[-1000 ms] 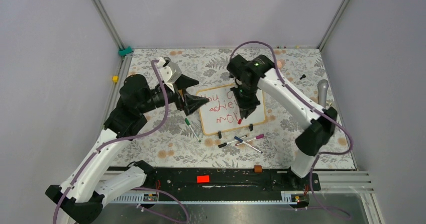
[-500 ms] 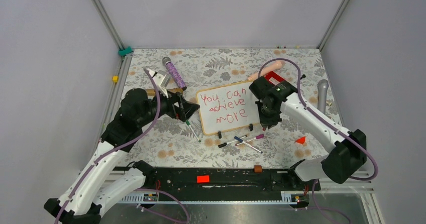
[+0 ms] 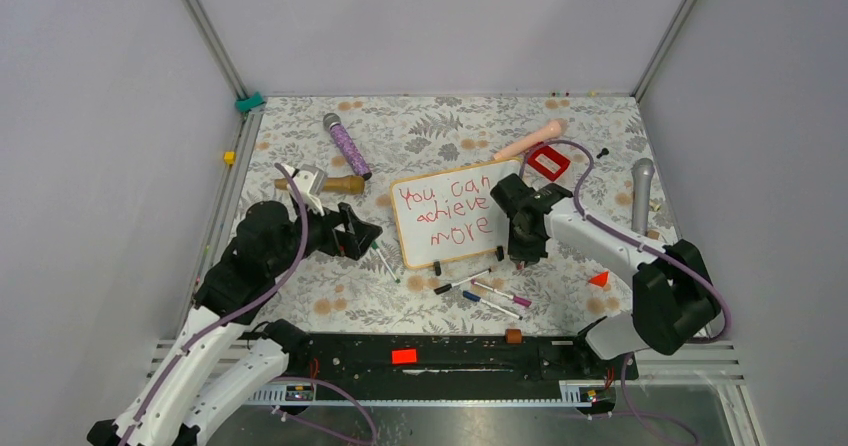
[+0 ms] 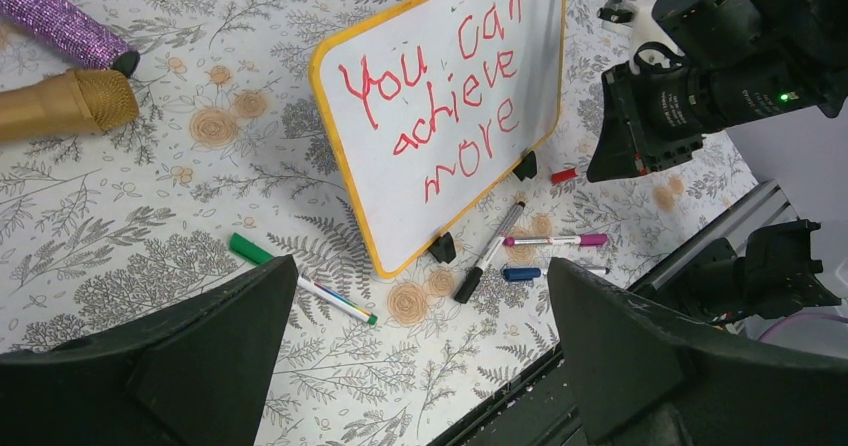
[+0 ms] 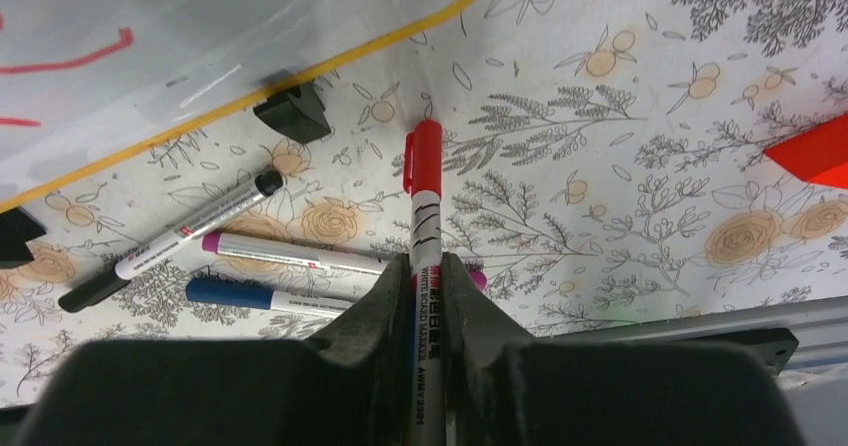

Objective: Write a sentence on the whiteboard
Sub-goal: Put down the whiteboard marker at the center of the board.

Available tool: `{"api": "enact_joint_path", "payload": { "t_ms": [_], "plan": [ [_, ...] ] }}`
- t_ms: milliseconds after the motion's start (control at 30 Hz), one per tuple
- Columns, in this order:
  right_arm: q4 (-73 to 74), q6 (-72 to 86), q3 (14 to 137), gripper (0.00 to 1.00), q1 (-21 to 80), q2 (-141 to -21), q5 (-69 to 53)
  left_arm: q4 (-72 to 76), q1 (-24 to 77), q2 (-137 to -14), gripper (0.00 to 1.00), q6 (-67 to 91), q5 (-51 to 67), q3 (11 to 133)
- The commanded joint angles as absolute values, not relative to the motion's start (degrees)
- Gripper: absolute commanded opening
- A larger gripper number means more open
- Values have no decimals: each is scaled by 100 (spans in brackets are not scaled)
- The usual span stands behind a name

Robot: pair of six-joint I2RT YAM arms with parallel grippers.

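My right gripper eases slightly up and back toward my base next and releases the capped red marker beside the pink marker, because the sentence (image 3: 445, 211) on the whiteboard is complete.
The whiteboard (image 3: 418, 246) lies mid-table with the sentence (image 3: 445, 211) in red on three lines, "You can achieve more". In the left wrist view the sentence shows in full, and the whiteboard all but its far right corner. My left gripper (image 3: 365, 238) stands open just left of the board, nothing between its fingers (image 4: 240, 316). My right gripper (image 3: 520, 251) is at the board's near right corner, shut on a capped red marker (image 5: 423, 206) that points at the table beside the whiteboard (image 5: 200, 46).
A green marker (image 4: 300, 278) lies left of the board. Black (image 5: 170, 251), pink (image 5: 290, 256) and blue (image 5: 260, 296) markers lie in front of it. A purple microphone (image 3: 346, 146), gold microphone (image 3: 335, 182), red frame (image 3: 547, 161), grey microphone (image 3: 641, 194) and red triangle (image 3: 599, 279) surround it.
My left gripper has stayed open and drawn back from the board's left edge. My right arm has come off the board's face to its near right corner, the red marker still held.
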State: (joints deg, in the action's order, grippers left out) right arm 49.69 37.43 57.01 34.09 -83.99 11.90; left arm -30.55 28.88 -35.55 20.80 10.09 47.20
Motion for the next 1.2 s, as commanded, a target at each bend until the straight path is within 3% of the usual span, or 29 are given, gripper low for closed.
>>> {"api": "enact_joint_path", "payload": {
  "t_ms": [0, 400, 500, 567, 667, 767, 833, 1167],
  "plan": [
    [5089, 3883, 5655, 0, 3321, -7980, 1046, -2940, 2856, -3445, 98, 2251, 842, 4488],
    [5173, 3301, 5728, 0, 3038, -7847, -881, -2809, 2855, -3746, 97, 2557, 735, 4270],
    [4935, 3201, 5640, 5, 2919, -7901, -1170, -2900, 2848, -3814, 97, 2575, 715, 4269],
    [4818, 3180, 5555, 17, 2779, -7907, -1243, -2949, 2847, -3848, 97, 2549, 703, 4291],
    [4744, 3191, 5454, 63, 2551, -7861, -1162, -2958, 2848, -3831, 97, 2424, 618, 4289],
    [4756, 3231, 5457, 94, 2384, -7690, -890, -3011, 2841, -3863, 97, 2351, 450, 4298],
    [4756, 3288, 5467, 99, 2268, -7547, -720, -3055, 2810, -3971, 97, 2323, 428, 4306],
    [4562, 3500, 5215, 99, 1920, -6073, 1469, -2985, 2689, -4646, 99, 2349, 27, 4551]
  ]
}}
